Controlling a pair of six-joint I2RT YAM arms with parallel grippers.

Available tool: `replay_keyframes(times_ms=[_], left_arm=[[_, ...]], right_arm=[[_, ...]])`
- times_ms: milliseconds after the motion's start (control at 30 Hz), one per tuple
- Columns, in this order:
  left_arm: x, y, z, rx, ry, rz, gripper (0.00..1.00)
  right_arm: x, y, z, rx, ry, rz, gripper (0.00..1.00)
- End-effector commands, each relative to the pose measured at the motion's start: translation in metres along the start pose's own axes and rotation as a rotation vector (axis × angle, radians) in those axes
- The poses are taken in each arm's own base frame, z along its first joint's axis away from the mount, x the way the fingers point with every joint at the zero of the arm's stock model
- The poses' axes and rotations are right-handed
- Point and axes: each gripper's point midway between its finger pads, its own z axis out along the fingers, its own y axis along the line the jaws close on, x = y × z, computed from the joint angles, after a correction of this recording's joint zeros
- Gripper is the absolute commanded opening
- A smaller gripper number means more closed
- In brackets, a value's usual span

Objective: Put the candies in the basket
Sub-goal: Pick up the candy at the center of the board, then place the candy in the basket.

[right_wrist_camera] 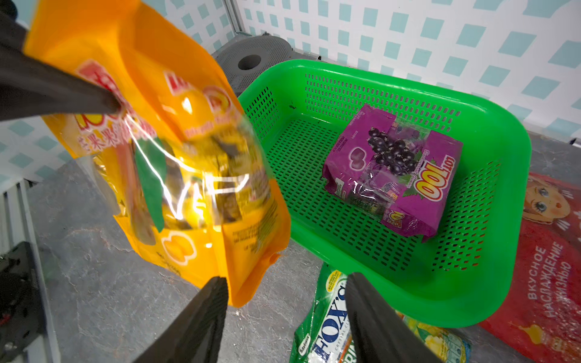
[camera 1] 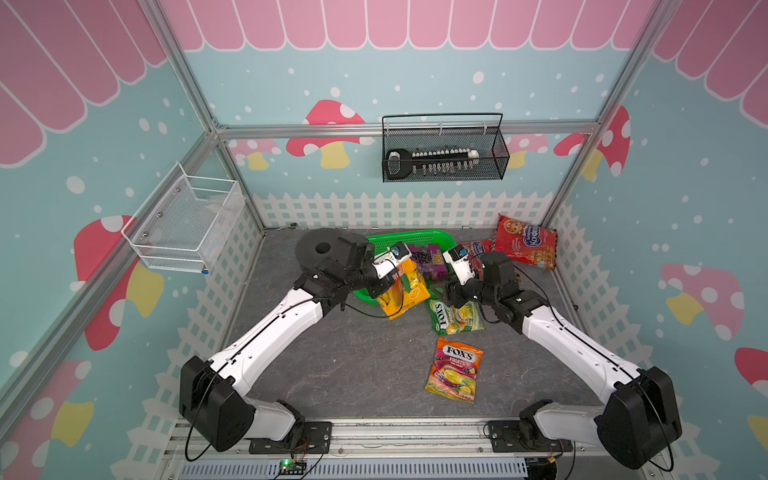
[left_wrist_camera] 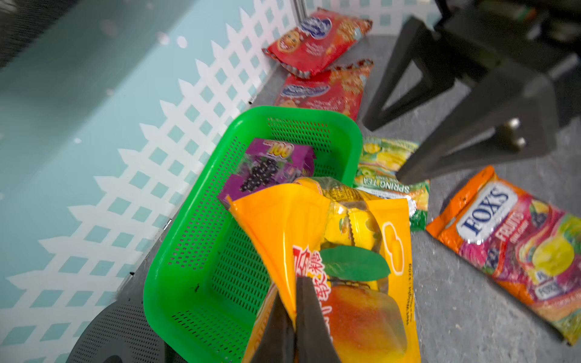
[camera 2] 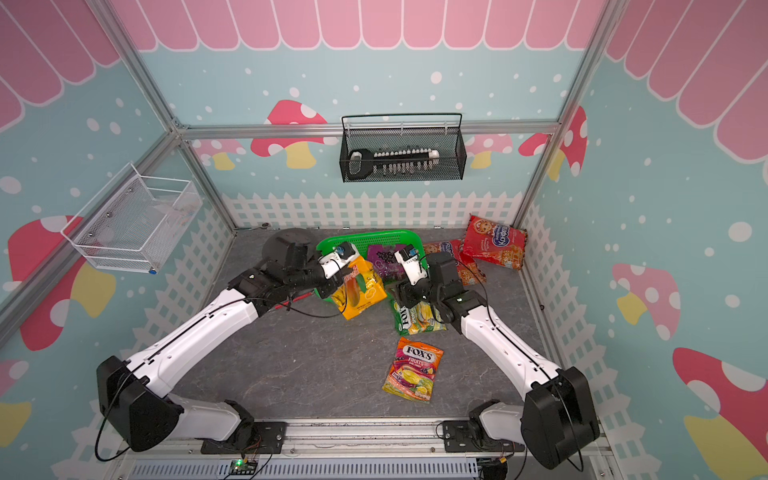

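I will next move my left gripper outward over the basket's end by the dark round object, then down, and release the orange bag there, because that end is empty.
My left gripper (left_wrist_camera: 294, 292) is shut on the top edge of the orange "100" bag (camera 1: 405, 291), which hangs over the near corner of the green basket (camera 1: 409, 236). In the left wrist view both fingers pinch the orange bag (left_wrist_camera: 355, 251). A purple "100" pack (right_wrist_camera: 393, 169) lies inside the basket (right_wrist_camera: 377, 78). My right gripper (right_wrist_camera: 286, 279) is open and holds nothing, just above the green-yellow Fox's bag (camera 1: 457, 318) beside the basket. An orange Fox's bag (camera 1: 455, 370) lies nearer on the floor. Two red cookie-face bags (camera 1: 525, 243) (camera 1: 473, 249) lie at the back right.
A dark round perforated object (camera 1: 320, 248) sits left of the basket under my left wrist. A black wire basket (camera 1: 444, 149) hangs on the back wall and a white mesh basket (camera 1: 187, 224) on the left wall. Picket-fence walls close the floor on three sides.
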Motion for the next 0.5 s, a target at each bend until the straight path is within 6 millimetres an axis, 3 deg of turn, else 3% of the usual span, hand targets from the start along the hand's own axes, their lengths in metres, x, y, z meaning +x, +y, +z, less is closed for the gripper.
replay_keyframes(times_ms=[0, 100, 233, 467], left_arm=[[-0.041, 0.031, -0.023, -0.008, -0.201, -0.24, 0.05], [-0.032, 0.055, -0.021, 0.006, -0.235, -0.38, 0.05], [-0.025, 0.065, -0.01, 0.042, -0.284, -0.506, 0.05], [0.0, 0.081, 0.009, 0.028, -0.297, -0.695, 0.05]], right_arm=[[-0.027, -0.004, -0.001, 0.014, -0.051, 0.127, 0.7], [-0.039, -0.005, 0.003, 0.011, -0.063, 0.153, 0.73], [-0.049, 0.006, 0.019, -0.093, -0.062, 0.198, 0.74], [-0.041, 0.018, 0.06, -0.265, 0.006, 0.388, 0.77]])
